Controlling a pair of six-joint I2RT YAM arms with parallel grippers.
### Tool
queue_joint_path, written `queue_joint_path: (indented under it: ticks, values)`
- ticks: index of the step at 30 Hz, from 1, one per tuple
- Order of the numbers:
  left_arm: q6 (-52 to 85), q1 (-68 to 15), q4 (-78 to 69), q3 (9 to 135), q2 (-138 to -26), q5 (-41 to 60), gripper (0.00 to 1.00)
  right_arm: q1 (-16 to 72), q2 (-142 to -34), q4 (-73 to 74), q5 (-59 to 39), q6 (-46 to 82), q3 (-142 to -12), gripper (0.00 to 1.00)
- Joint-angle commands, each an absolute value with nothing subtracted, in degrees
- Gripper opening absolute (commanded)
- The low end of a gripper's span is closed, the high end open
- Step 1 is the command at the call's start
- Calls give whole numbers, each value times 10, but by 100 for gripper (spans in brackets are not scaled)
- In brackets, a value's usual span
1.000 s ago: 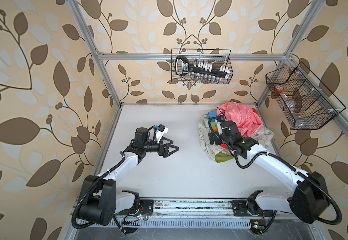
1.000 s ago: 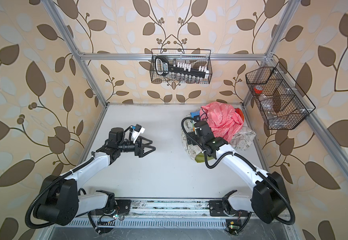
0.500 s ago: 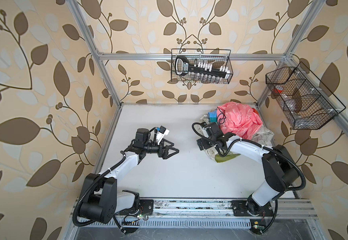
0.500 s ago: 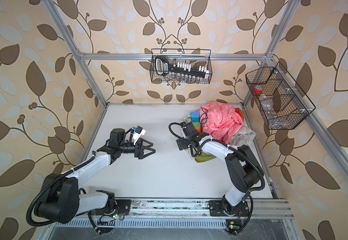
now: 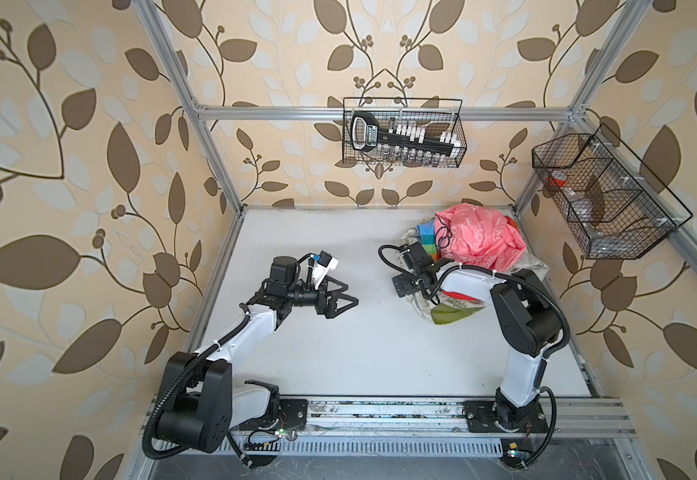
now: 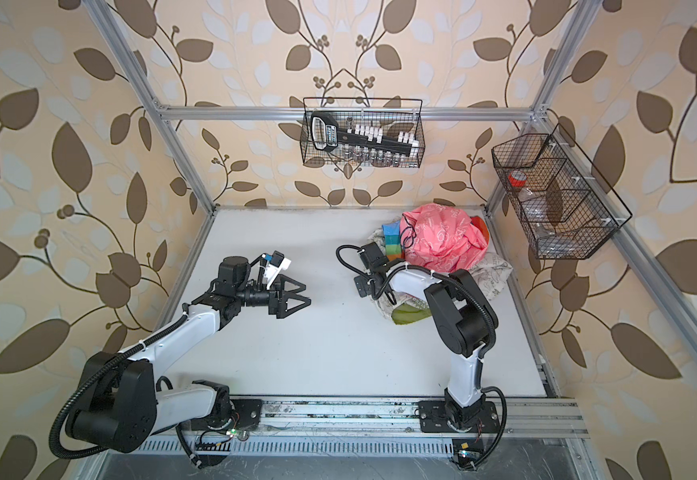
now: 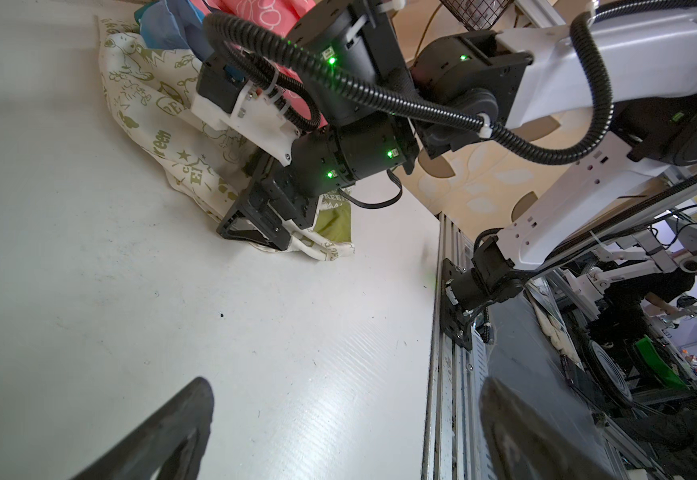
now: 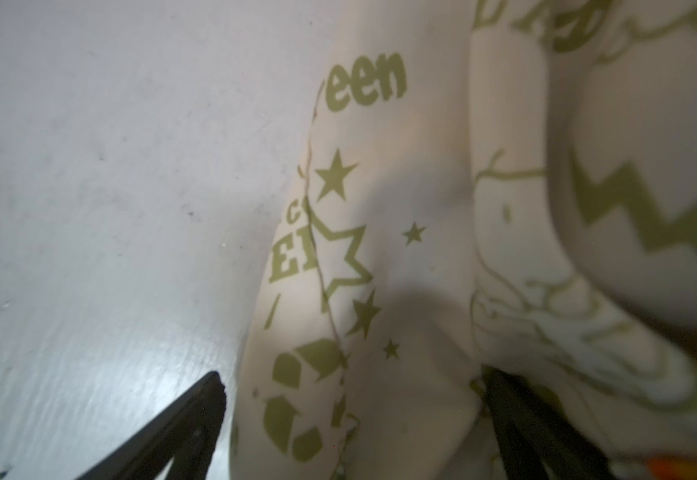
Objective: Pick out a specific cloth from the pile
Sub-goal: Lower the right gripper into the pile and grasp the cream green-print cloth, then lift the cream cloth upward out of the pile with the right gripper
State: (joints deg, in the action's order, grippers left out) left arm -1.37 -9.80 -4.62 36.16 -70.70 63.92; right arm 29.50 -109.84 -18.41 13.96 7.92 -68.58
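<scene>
My right gripper stays low at the pile's edge and draws its fingers together onto the printed fold point(image 8: 348, 420) next, since that fold already lies between them.
The pile point(image 5: 469, 257) lies at the back right of the table: a pink cloth with white print point(image 5: 479, 237) on top, a rainbow-striped piece point(image 5: 427, 235) and some red point(image 5: 459, 296). The cloth point(image 5: 421, 308), white with olive doodles and a lime lining point(image 5: 446, 316), spreads beneath them in both top views point(image 6: 494, 270). My right gripper point(image 5: 413, 289) points down at the pile's near left edge. It is open, and a fold of the cloth point(image 8: 380, 249) lies between its fingers point(image 8: 197, 424). My left gripper point(image 5: 348, 296) hovers open over bare table point(image 7: 346, 399), apart from the pile.
A wire basket point(image 5: 405, 133) holding a tool set hangs on the back wall. Another wire basket point(image 5: 604, 203) hangs on the right wall, close above the pile. An aluminium rail point(image 5: 380, 411) runs along the table's front edge. Frame posts stand at the back corners.
My right gripper has moved off the top of the pile, leftward and down to its near left edge, with the arm's elbow folding up. The left arm has barely moved.
</scene>
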Motion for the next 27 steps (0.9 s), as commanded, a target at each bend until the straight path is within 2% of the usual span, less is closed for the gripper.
queue_joint_path:
  ticks: [1, 3, 6, 11, 15, 27]
  values:
    - [-25, -102, -58, 375, -709, 647, 99, 287, -1126, -205, 169, 91, -706, 100]
    - [-25, -102, -58, 375, -708, 644, 99, 277, -1134, -205, 154, 99, -706, 97]
    - [-24, -102, -62, 373, -703, 636, 99, 266, -1142, -205, 127, 108, -705, 80]
    - [-22, -101, -69, 367, -696, 628, 99, 260, -1142, -207, 110, 113, -704, 32]
    - [-19, -102, -71, 366, -689, 627, 99, 261, -1114, -218, 110, 113, -705, 0]
    - [-27, -101, -70, 358, -682, 613, 99, 286, -956, -304, 130, 49, -774, 0]
